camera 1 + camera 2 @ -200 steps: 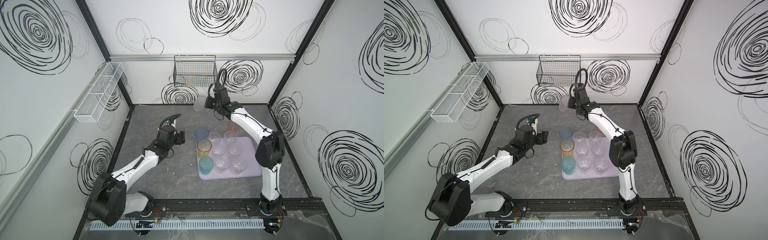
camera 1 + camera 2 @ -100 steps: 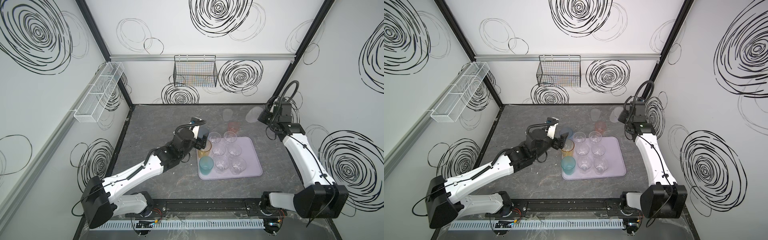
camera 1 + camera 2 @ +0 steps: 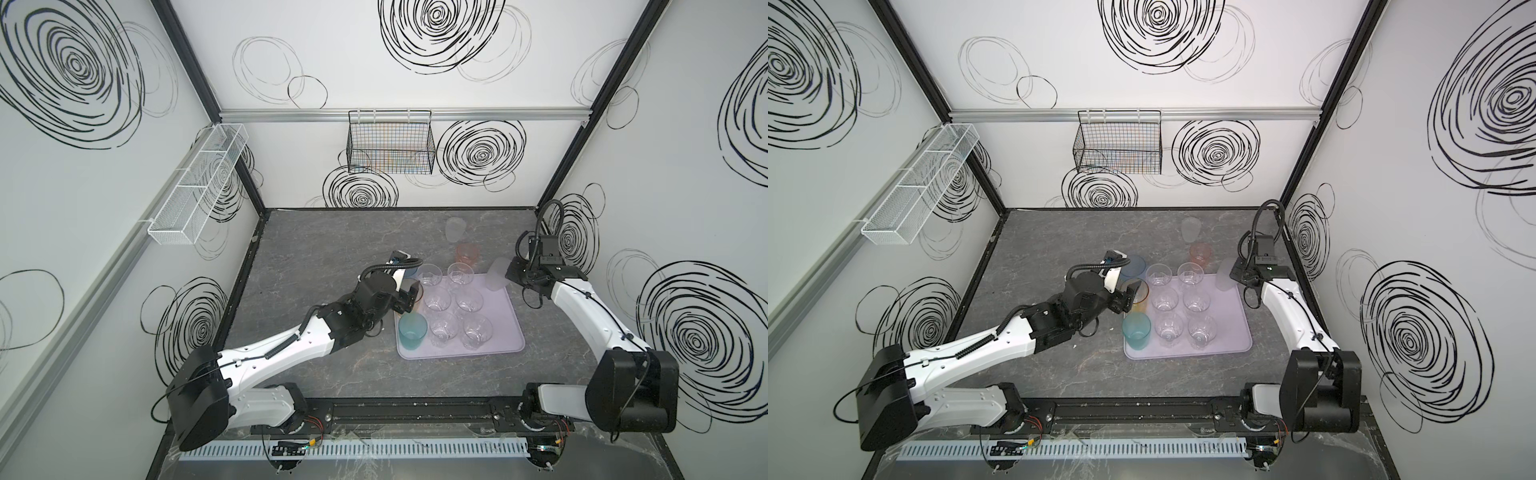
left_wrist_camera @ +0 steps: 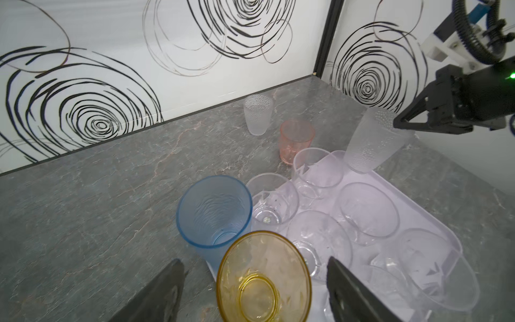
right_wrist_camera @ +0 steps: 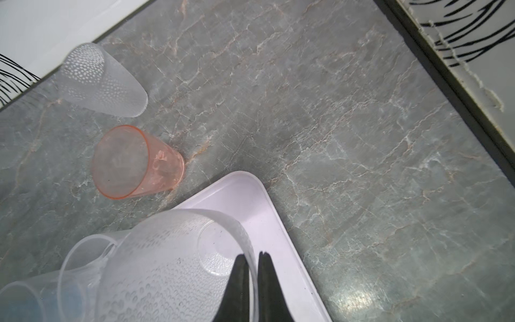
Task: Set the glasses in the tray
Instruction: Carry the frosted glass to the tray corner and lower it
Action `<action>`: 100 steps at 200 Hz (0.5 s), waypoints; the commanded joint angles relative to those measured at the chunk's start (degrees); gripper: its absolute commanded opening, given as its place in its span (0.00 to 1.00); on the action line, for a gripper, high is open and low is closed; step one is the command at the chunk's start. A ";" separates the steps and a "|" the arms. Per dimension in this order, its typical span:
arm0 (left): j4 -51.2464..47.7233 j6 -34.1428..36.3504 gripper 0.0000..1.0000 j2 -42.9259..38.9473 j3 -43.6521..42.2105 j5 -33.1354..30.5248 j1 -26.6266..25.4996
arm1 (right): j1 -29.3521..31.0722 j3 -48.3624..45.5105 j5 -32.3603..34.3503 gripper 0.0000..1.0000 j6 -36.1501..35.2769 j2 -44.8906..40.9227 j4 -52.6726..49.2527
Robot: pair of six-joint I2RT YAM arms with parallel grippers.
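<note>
My right gripper is holding the frosted glass by its rim and will lower it onto the tray's far corner [image 3: 493, 283] [image 5: 232, 203] beside the clear glasses. It will let go of the rim there, since that corner of the tray is empty.
The lavender tray [image 3: 505, 328] [image 3: 1233, 328] holds several clear glasses [image 3: 437, 299], a teal glass [image 3: 412, 331] and, at its left edge, an amber glass [image 4: 263, 278]. My left gripper [image 4: 255, 295] [image 3: 409, 297] stands open around the amber glass, with a gap on each side. My right gripper [image 5: 252, 258] [image 3: 509, 274] is shut on the rim of a frosted glass [image 5: 167, 264] [image 3: 497, 274], tilted over the tray's far right corner [image 5: 267, 212]. On the table behind the tray stand a pink glass [image 3: 467, 253] [image 5: 133, 161] and another frosted glass [image 3: 456, 230] [image 4: 257, 117].
A black wire basket [image 3: 390, 145] hangs on the back wall and a white mesh basket [image 3: 199, 183] on the left wall. The right wall and its black frame post [image 5: 446, 83] stand close behind my right gripper. The tabletop is dark grey marble [image 3: 324, 241].
My right arm swung from the back middle to the right and brought the frosted glass down to the tray's far right corner. My left arm moved right, up to the amber glass.
</note>
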 commanded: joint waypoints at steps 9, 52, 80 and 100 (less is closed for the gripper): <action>4.82 -2.80 0.83 -3.57 -4.21 -1.32 3.47 | 1.43 1.55 2.73 0.00 0.91 4.42 1.83; 5.45 -4.10 0.82 -4.53 -6.91 1.71 7.30 | 3.01 4.36 6.14 0.00 0.82 9.06 0.69; 6.73 -3.96 0.83 -4.56 -8.49 2.95 8.72 | 4.21 4.34 7.86 0.03 0.37 10.44 0.64; 7.53 -4.08 0.82 -4.51 -9.28 4.27 9.28 | 5.11 4.79 8.21 0.10 0.20 11.21 -0.01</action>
